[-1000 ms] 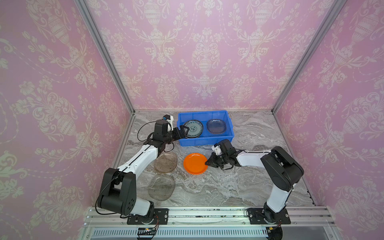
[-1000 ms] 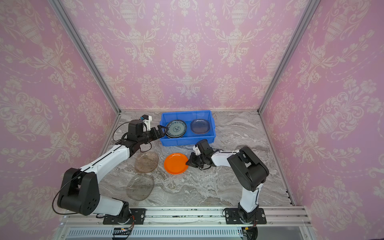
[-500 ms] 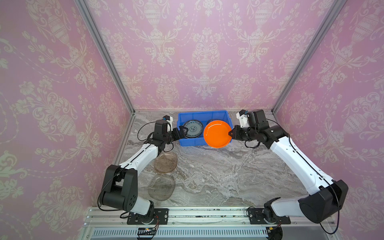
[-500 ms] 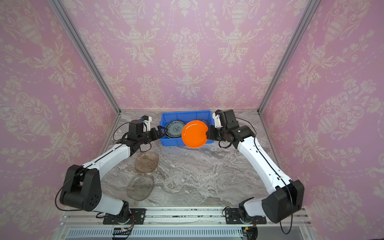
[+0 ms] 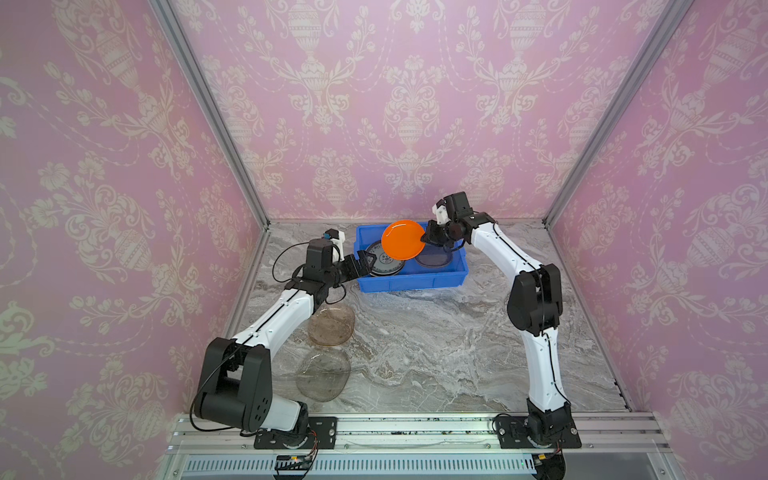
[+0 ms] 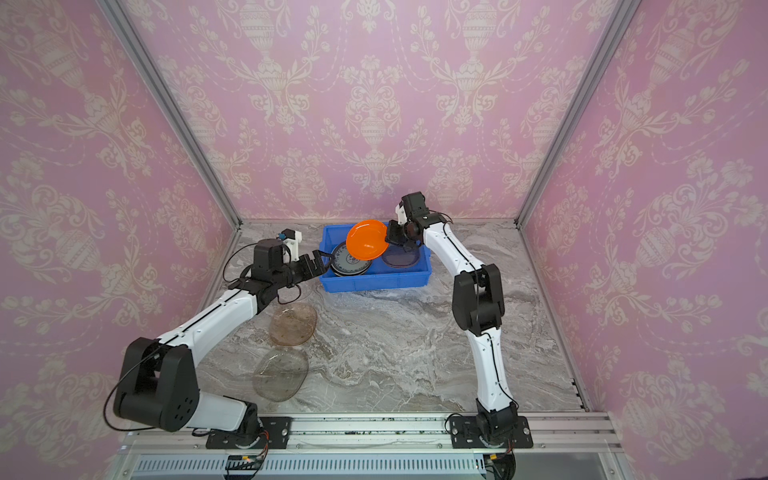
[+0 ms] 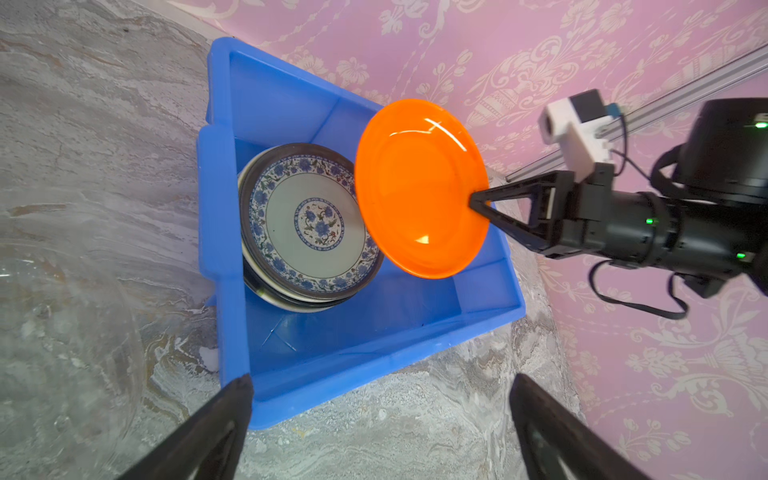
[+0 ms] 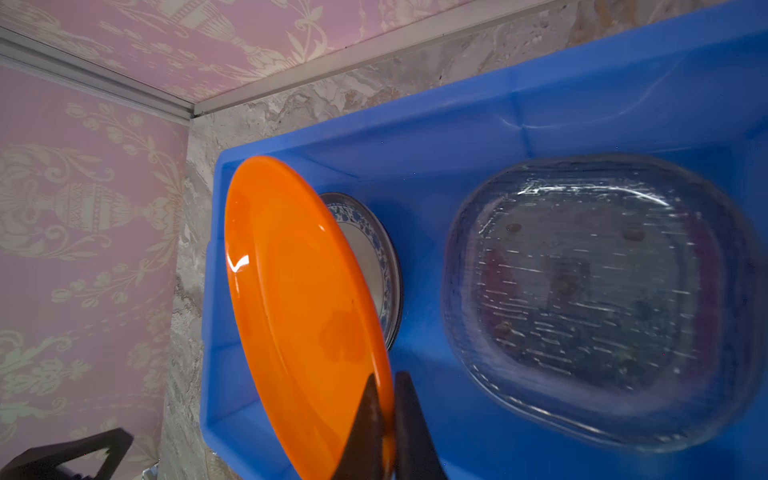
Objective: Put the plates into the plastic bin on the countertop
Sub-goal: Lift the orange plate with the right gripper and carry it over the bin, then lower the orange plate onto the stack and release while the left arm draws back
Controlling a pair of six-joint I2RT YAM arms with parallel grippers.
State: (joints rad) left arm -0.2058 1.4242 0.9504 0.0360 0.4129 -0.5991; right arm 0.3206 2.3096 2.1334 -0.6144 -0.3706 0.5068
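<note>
The right gripper lowers the tilted orange plate onto the teal-patterned plate (image 5: 384,262) (image 8: 366,260) next and releases its rim. The clear glass plate already takes the bin's other half.
My right gripper (image 5: 424,239) (image 8: 388,399) is shut on the rim of the orange plate (image 5: 403,240) (image 6: 366,239) (image 8: 299,311). It holds the plate tilted on edge in the air over the left half of the blue plastic bin (image 5: 411,283) (image 7: 224,232). Beneath it in the bin lies a stack topped by a blue-patterned plate (image 5: 384,262) (image 7: 307,224). A clear glass plate (image 5: 434,259) (image 8: 594,291) lies in the bin's right half. My left gripper (image 5: 360,264) (image 7: 380,380) is open and empty just outside the bin's left wall.
Two clear glass plates lie on the marble countertop (image 5: 436,332) beside my left arm: a brownish one (image 5: 331,324) and a greyer one (image 5: 323,374) nearer the front. The bin stands near the back wall. A metal rail runs along the front edge.
My right gripper lifted the orange plate off the countertop, carried it back to the bin, and it now hangs over the bin's left half. The left arm has stayed put.
</note>
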